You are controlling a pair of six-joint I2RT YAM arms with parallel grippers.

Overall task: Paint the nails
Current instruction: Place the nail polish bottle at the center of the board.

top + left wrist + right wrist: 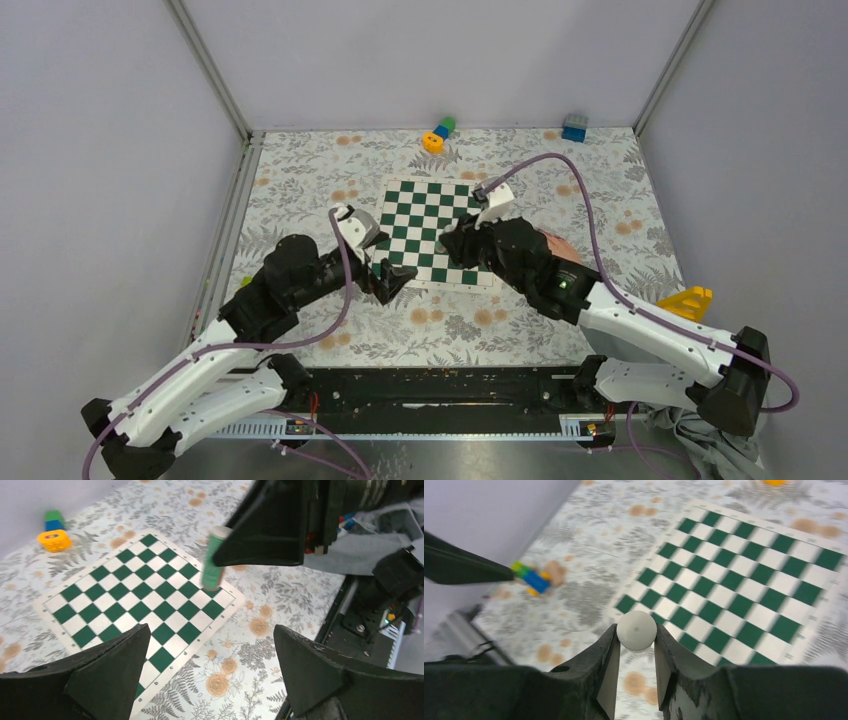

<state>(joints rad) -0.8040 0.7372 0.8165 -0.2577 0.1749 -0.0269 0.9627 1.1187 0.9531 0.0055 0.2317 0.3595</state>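
Observation:
The robot's right gripper is next going to swing toward the pinkish patch, turning outward, and then bring the green bottle at the board's edge [493, 272] [806, 637] down.
My right gripper [636, 636] is shut on a small green bottle [212, 562] with a round white cap [636, 630], held upright over the near edge of the green-and-white chessboard [430, 225]. In the top view the bottle's pale end shows at the right gripper's fingertips. My left gripper [210, 630] stands wide open with nothing between its fingers, high over the floral cloth by the board's near left corner [385, 262]. No nails show in any view. A pinkish patch [558, 246] peeks from behind the right arm; I cannot tell what it is.
A yellow, blue and green toy block [438, 134] and a blue block [574, 127] lie at the back wall. A yellow piece [688, 300] sits at the right edge, and a small coloured block [531, 577] lies left of the board. Grey cloth [712, 436] hangs at the near right.

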